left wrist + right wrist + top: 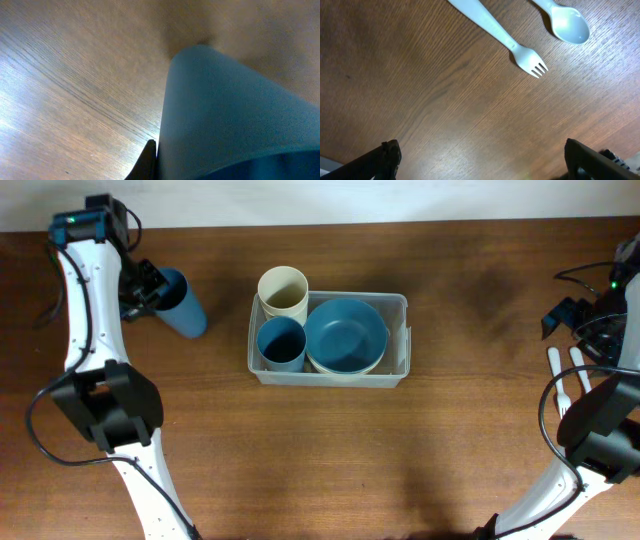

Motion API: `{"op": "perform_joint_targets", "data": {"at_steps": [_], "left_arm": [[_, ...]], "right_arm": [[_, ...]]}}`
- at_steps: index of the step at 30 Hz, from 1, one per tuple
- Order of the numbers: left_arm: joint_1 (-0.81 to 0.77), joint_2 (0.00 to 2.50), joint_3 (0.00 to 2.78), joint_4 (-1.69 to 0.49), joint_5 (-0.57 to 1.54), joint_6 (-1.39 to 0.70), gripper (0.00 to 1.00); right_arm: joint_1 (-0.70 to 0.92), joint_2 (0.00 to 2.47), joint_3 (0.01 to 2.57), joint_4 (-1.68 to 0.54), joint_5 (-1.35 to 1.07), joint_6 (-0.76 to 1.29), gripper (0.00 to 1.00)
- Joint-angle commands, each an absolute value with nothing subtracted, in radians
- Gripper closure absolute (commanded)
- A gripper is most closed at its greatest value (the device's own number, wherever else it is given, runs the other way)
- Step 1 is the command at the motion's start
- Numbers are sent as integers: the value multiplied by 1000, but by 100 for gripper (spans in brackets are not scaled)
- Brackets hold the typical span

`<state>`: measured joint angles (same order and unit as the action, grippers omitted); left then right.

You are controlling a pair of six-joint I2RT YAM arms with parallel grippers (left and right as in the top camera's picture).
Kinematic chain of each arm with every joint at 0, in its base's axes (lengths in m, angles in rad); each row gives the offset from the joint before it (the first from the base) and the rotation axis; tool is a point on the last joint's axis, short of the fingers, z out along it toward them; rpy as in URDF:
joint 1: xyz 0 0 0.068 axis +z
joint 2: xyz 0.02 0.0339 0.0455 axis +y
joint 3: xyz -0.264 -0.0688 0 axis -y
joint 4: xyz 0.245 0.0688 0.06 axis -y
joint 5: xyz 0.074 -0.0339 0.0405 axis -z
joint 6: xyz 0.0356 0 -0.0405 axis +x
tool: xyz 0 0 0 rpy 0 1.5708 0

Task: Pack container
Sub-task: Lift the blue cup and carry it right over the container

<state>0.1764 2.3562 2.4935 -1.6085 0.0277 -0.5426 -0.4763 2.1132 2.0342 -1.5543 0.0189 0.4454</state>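
Next, my left gripper will carry its cup up, to the right in the overhead view, then down into the container's blue cup (282,340), then release it, since that one stands empty.
The clear container (330,381) stands mid-table. It holds a cream cup (283,290), a blue cup (281,343) and a blue bowl (346,335) nested in a cream bowl. My left gripper (148,286) is at the far left, shut on a second blue cup (186,307) that is tilted over the table. In the left wrist view that cup (235,115) fills the right side, with one dark finger (148,162) pressed against it. My right gripper (572,314) is open and empty, also in the right wrist view (482,160), just behind the cutlery.
A white fork (507,45) and a white spoon (567,24) lie side by side on the wooden table at the far right, also seen from overhead (560,380). Both arms' bases and cables run along the left and right edges.
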Motion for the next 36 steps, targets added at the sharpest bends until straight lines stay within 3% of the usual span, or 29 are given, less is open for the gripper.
{"op": "perform_joint_targets", "data": {"at_steps": [1,6,13,22,36], "left_arm": [[180,2341,2704,-1671,20,-492,99],[179,2265,2845,-1688,100,-428,98],[159,2075,2849,-1688,230,-291,98],[41,1822,2831,-1688,244,-244,98],[-115,1564,2309,-1688,243,-236,98]], "right_arm": [[-478,2101,2032,-1554,31,454,1],[-478,2101,2032,-1554,31,454,1],[-478,2101,2032,-1554,31,454,1],[-478,2101,2032,-1554,31,454,1],[-478,2101,2032,-1554,31,454,1]]}}
